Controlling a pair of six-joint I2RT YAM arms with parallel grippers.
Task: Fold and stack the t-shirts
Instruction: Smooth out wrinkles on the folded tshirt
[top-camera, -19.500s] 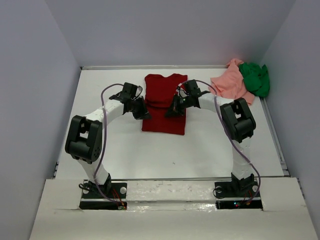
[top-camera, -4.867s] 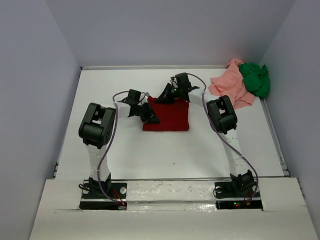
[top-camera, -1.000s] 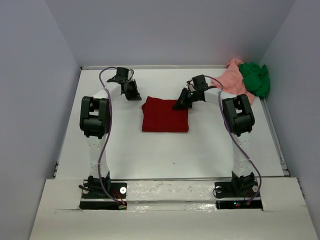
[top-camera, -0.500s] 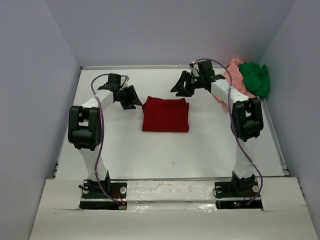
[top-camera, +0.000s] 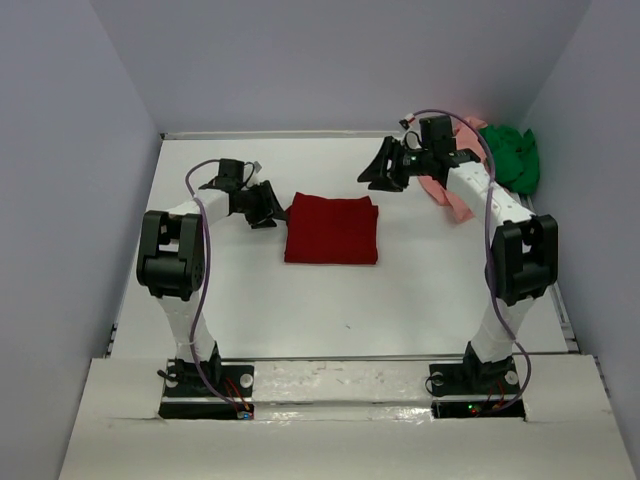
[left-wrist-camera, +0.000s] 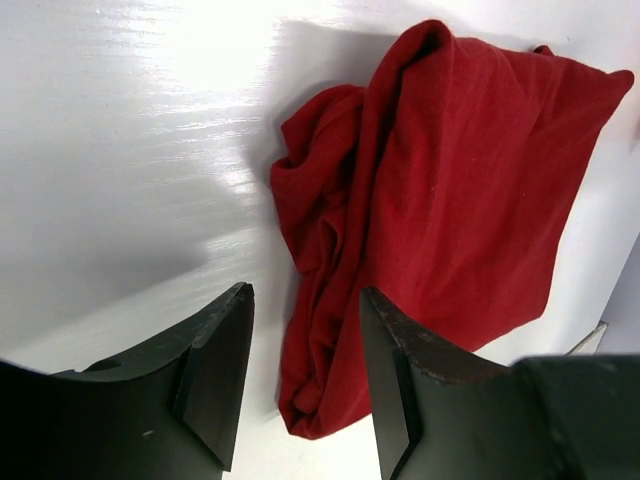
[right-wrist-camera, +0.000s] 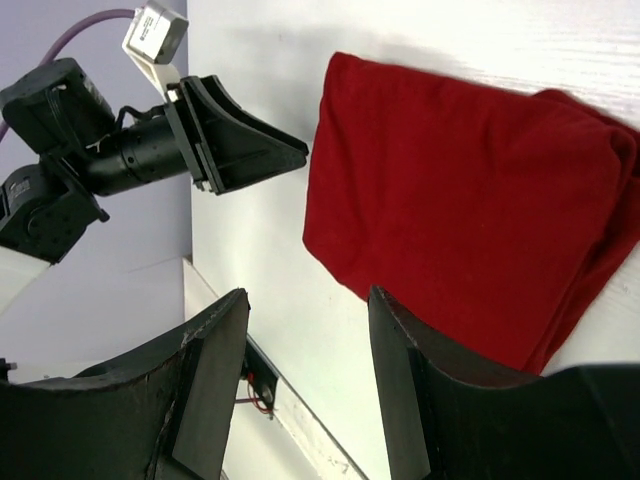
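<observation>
I should move my left gripper down and to the right in the top view, onto the shirt's bunched edge (top-camera: 291, 221) (left-wrist-camera: 338, 258), because the raised folds there give me cloth to pinch.
The dark red t-shirt (top-camera: 331, 229) lies folded into a rectangle at the table's middle; it also shows in the left wrist view (left-wrist-camera: 460, 190) and the right wrist view (right-wrist-camera: 460, 200). My left gripper (top-camera: 266, 206) (left-wrist-camera: 305, 300) hovers open just off the shirt's bunched left edge, holding nothing. My right gripper (top-camera: 378, 172) (right-wrist-camera: 308, 300) hangs open and empty above the table behind the shirt's back right corner. The salmon pink t-shirt (top-camera: 447, 195) and the bright green t-shirt (top-camera: 510, 155) lie crumpled at the back right, with the pink one partly hidden by my right arm.
Grey walls (top-camera: 90, 150) close in the white table (top-camera: 350, 300) on three sides. A raised rail runs along its right edge (top-camera: 548, 270). The left gripper (right-wrist-camera: 240, 150) shows in the right wrist view.
Left jaws have opened and that gripper came nearer, to the red shirt's left edge. Right gripper lifted off the shirt's back right corner, opened wider and swung back right.
</observation>
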